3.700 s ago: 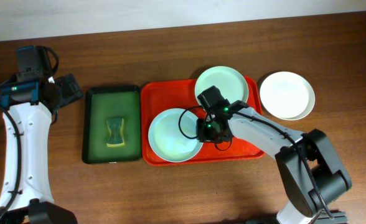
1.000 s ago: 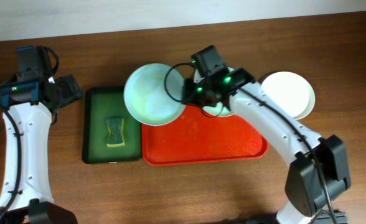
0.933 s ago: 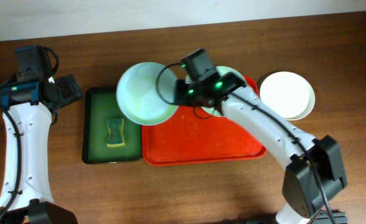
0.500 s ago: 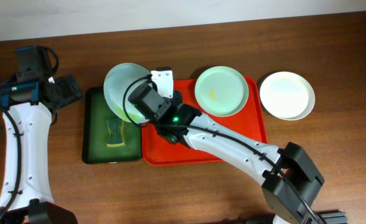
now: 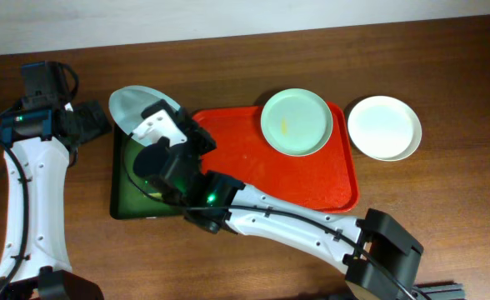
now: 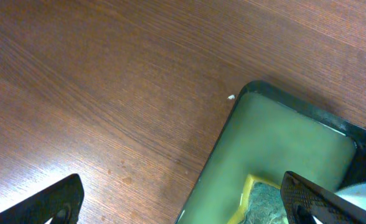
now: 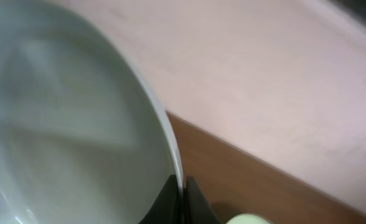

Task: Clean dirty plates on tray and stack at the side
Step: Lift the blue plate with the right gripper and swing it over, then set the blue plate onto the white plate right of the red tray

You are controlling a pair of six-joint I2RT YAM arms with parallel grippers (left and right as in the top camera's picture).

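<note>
The right gripper crosses over to the right in the overhead view next, lowers my plate onto the cream-white plate [image 5: 384, 127] and releases it. That plate lies set aside there.
My right gripper [image 5: 151, 114] is shut on the rim of a pale mint-blue plate [image 5: 131, 106] and holds it tilted above the back of the green tray [image 5: 122, 204]. In the right wrist view the two fingers pinch the plate's [image 7: 65, 124] edge, with the right gripper [image 7: 183, 198] at the bottom. A second mint-blue plate [image 5: 296, 122] with a small yellow smear lies at the back right of the red tray [image 5: 270, 179]. A cream-white plate [image 5: 384, 127] rests on the table to the right of that tray. My left gripper [image 5: 92, 117] hangs open left of the green tray, holding nothing.
The green tray [image 6: 282, 143] holds a yellow-edged sponge [image 6: 264, 202], which my right arm mostly hides in the overhead view. My right arm [image 5: 262, 221] stretches across the front of the red tray. Bare brown wood [image 6: 108, 93] lies under the left gripper [image 6: 183, 205].
My right arm has carried the mint-blue plate left off the red tray to above the green tray and tipped it further on edge. The left arm has not moved.
</note>
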